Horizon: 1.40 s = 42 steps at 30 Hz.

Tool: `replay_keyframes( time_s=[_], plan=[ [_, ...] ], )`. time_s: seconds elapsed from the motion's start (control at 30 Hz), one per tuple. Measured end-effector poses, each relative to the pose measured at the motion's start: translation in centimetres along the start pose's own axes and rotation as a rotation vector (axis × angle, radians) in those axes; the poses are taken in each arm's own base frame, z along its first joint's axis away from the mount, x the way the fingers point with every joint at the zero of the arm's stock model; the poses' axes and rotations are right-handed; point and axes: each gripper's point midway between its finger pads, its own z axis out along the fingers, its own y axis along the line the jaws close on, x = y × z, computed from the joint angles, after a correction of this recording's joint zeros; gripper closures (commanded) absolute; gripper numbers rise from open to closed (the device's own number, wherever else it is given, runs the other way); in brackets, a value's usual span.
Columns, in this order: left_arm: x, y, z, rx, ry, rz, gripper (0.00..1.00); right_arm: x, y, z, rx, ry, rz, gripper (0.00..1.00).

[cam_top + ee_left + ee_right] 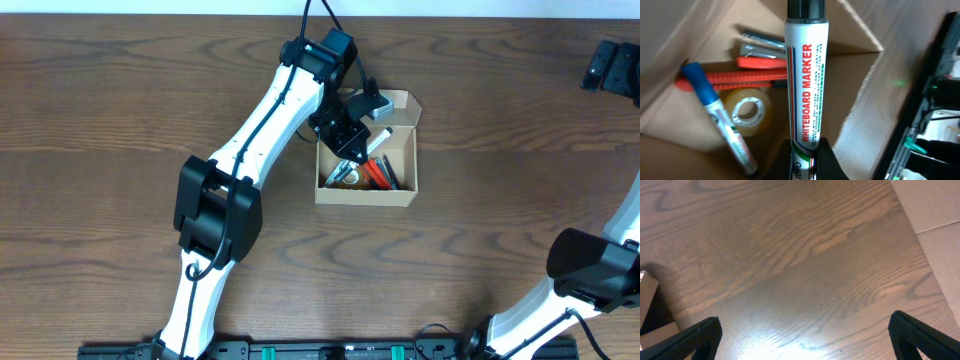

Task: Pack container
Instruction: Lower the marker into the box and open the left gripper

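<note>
My left gripper lowers the marker farther into the opening next, toward the tape point(749, 110) and red cutter, then releases it there.
The container point(366, 197), a small tan cardboard box with its flap open, sits at the table's centre. My left gripper point(350, 138) hangs over its opening, shut on a white whiteboard marker point(807, 85) with a black cap, which points down into the box. In the left wrist view the gripper point(807, 152) pinches the marker's lower barrel. Inside the container point(852, 75) lie a blue-capped marker point(720, 117), a roll of clear tape point(749, 110), a red cutter point(745, 76) and a metal clip point(762, 47). My right gripper point(612, 65) stands open at the far right, holding nothing.
The right wrist view shows the right gripper point(807, 335) spread wide above bare wood. A tan cardboard corner point(647, 305) shows at its left edge and a pale surface point(935, 210) beyond the table's edge at the top right. A black rail point(935, 100) runs along the table's edge.
</note>
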Motion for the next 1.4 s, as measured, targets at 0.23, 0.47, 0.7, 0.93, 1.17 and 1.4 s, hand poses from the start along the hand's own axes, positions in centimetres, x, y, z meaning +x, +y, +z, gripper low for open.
replay_keyframes(
  time_s=[0.23,0.47,0.7,0.93,1.17,1.4],
  plan=[
    [-0.1,-0.3,0.8,0.054,-0.004,-0.008,0.94,0.0,0.0,0.0,0.000,0.000,0.000,0.01],
    [0.2,0.4,2.0,0.069,0.017,-0.027,0.94,0.0,0.0,0.0,0.000,0.000,0.000,0.01],
    [0.2,0.5,2.0,0.063,0.015,-0.023,0.92,0.0,0.0,0.0,0.000,0.000,0.000,0.01],
    [0.0,0.7,2.0,0.051,0.009,-0.016,0.93,0.0,0.0,0.0,0.000,0.000,0.000,0.01],
    [0.0,1.1,2.0,0.031,0.010,-0.010,0.94,0.0,0.0,0.0,0.000,0.000,0.000,0.01],
    [0.0,1.3,2.0,0.022,0.012,-0.008,0.94,0.0,0.0,0.0,0.000,0.000,0.000,0.01]
  ],
)
